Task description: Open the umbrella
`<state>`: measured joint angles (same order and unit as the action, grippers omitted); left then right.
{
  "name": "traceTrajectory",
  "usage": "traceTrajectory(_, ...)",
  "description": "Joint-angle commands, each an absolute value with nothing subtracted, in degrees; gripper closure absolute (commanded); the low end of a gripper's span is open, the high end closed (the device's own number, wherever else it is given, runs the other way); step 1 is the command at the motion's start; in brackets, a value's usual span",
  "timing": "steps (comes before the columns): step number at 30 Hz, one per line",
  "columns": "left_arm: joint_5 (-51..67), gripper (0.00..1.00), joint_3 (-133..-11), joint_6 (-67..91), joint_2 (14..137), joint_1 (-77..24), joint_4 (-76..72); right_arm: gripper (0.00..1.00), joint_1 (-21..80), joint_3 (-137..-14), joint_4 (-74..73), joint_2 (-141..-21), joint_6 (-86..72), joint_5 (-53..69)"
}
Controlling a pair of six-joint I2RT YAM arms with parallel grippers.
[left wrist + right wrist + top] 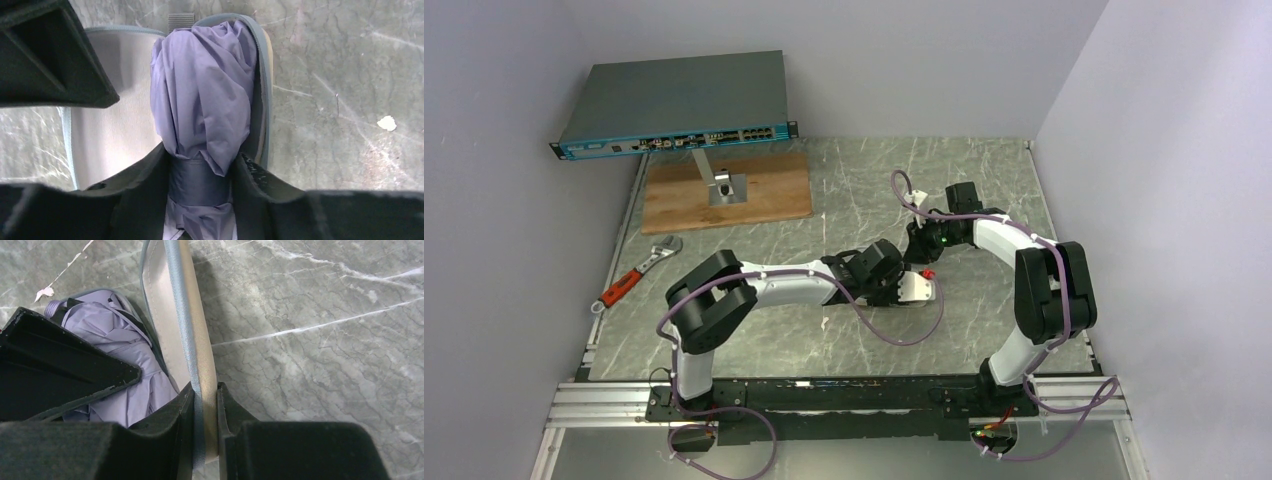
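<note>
Next my right gripper will carry the cover outward and to the right in the top view, onto the far table corner (pixel 1001 168), empty and away from the bundle.
The umbrella (pixel 200 90) is a folded pale lavender-grey bundle with a band round its waist. It lies in an opened cream cover (pixel 110 100) with grey-blue piping, mid-table (pixel 921 290). My left gripper (pixel 202 167) is shut on the bundle at the band and also shows in the top view (pixel 892 282). My right gripper (pixel 205 395) is shut on the cover's piped edge (pixel 182 325), just beyond the left one (pixel 921 252). The bundle shows left of that edge (pixel 125 365). The shaft and all but the end of the handle are hidden.
A grey network switch (pixel 674 105) stands at the back left on a metal stand (pixel 721 187) on a wooden board (pixel 764 190). A red-handled wrench (pixel 637 272) lies at the left edge. A small red thing (pixel 928 272) is beside the grippers.
</note>
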<state>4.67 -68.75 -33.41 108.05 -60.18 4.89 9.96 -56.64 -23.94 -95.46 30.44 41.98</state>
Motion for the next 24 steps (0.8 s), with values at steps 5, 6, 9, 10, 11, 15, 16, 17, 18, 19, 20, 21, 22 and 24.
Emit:
traceTrajectory(5, 2.18, 1.00, -68.88, -33.07, 105.92, -59.33, 5.60, 0.95, 10.25, -56.74, -24.40, -93.37, 29.43, 42.86)
traceTrajectory(6, 2.65, 1.00, -69.28, -32.91, 104.29, -58.99, 4.85, 0.95, 10.28, -56.69, -24.05, -93.22, 29.35, 42.45)
traceTrajectory(9, 4.54, 1.00, -71.75, -31.50, 99.96, -57.67, 3.81, 0.96, 10.28, -56.57, -22.43, -92.83, 28.34, 40.63)
traceTrajectory(10, 5.15, 1.00, -72.68, -30.80, 98.74, -57.11, 3.64, 0.96, 10.26, -56.36, -21.57, -92.61, 27.90, 39.87)
traceTrajectory(11, 5.81, 1.00, -73.48, -29.88, 97.53, -56.32, 3.42, 0.96, 10.27, -56.09, -20.82, -92.37, 27.64, 39.22)
traceTrajectory(15, 8.08, 1.00, -74.71, -26.56, 92.37, -53.27, 1.97, 0.97, 10.32, -55.64, -18.68, -92.08, 27.02, 35.98)
traceTrajectory(16, 8.48, 1.00, -74.75, -26.33, 91.13, -52.64, 2.08, 0.97, 10.27, -55.64, -18.53, -92.29, 27.03, 35.01)
traceTrajectory(17, 8.93, 1.00, -74.78, -26.29, 90.00, -51.90, 2.68, 0.97, 10.21, -55.66, -18.35, -92.51, 27.11, 33.98)
traceTrajectory(18, 9.18, 1.00, -74.79, -26.28, 88.87, -51.26, 3.52, 0.97, 10.13, -55.65, -18.10, -92.81, 27.12, 33.02)
traceTrajectory(19, 9.41, 1.00, -74.68, -26.32, 87.75, -50.46, 4.45, 0.97, 9.90, -55.64, -17.64, -93.10, 27.27, 32.16)
traceTrajectory(20, 9.51, 1.00, -74.51, -26.17, 86.48, -49.71, 5.29, 0.97, 9.65, -55.68, -17.25, -93.49, 27.13, 30.98)
traceTrajectory(21, 9.50, 1.00, -74.34, -25.86, 85.32, -48.75, 6.06, 0.97, 9.26, -55.83, -16.76, -93.92, 27.01, 30.22)
traceTrajectory(22, 9.67, 1.00, -74.13, -25.51, 84.23, -47.71, 6.90, 0.97, 8.86, -56.19, -16.47, -94.40, 26.92, 29.34)
traceTrajectory(24, 10.32, 1.00, -74.04, -25.51, 82.19, -45.99, 8.98, 0.98, 7.88, -56.78, -15.19, -95.21, 26.41, 26.95)
